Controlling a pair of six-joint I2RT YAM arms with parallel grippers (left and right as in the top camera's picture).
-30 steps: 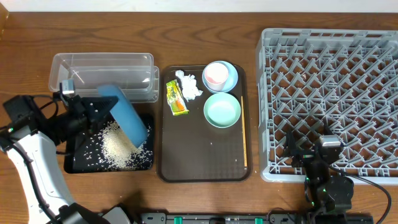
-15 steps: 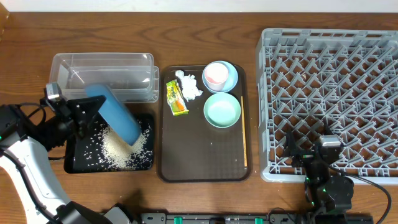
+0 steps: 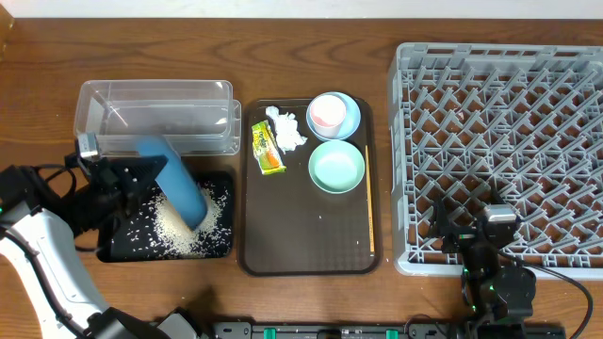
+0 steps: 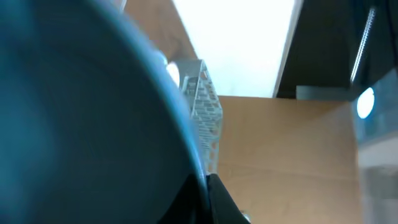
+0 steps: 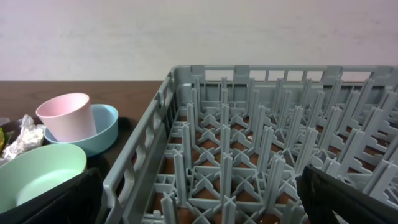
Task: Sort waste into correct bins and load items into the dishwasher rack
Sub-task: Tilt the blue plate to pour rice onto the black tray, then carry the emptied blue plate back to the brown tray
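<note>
The brown tray's bare front (image 3: 303, 229) lies to the left gripper's right in the overhead view, so the left gripper should swing across next and release the levelled dish there.
My left gripper (image 3: 132, 175) is shut on the rim of the large blue dish (image 3: 175, 181) and holds it tipped steeply on edge over the black tray (image 3: 121, 247). Loose white rice (image 3: 179, 222) lies piled and scattered in that tray. In the left wrist view the dish (image 4: 81, 112) fills the left side, its rim between my jaws (image 4: 206, 194). The clear tub (image 3: 155, 105) stands behind the tray. My right gripper (image 3: 491, 234) is open and empty at the front edge of the grey rack (image 3: 509, 122), also seen in its wrist view (image 5: 199, 199).
The dark brown serving tray (image 3: 301, 240) holds the crumpled tissue (image 3: 288, 128), snack wrapper (image 3: 266, 149), pink cup (image 3: 326, 112) inside the pale blue bowl (image 3: 351, 120), mint-green bowl (image 3: 336, 167), and wooden stick (image 3: 369, 202) along its right edge.
My left gripper has shifted the blue dish left and stood it more upright over the black tray. The right arm has not moved.
</note>
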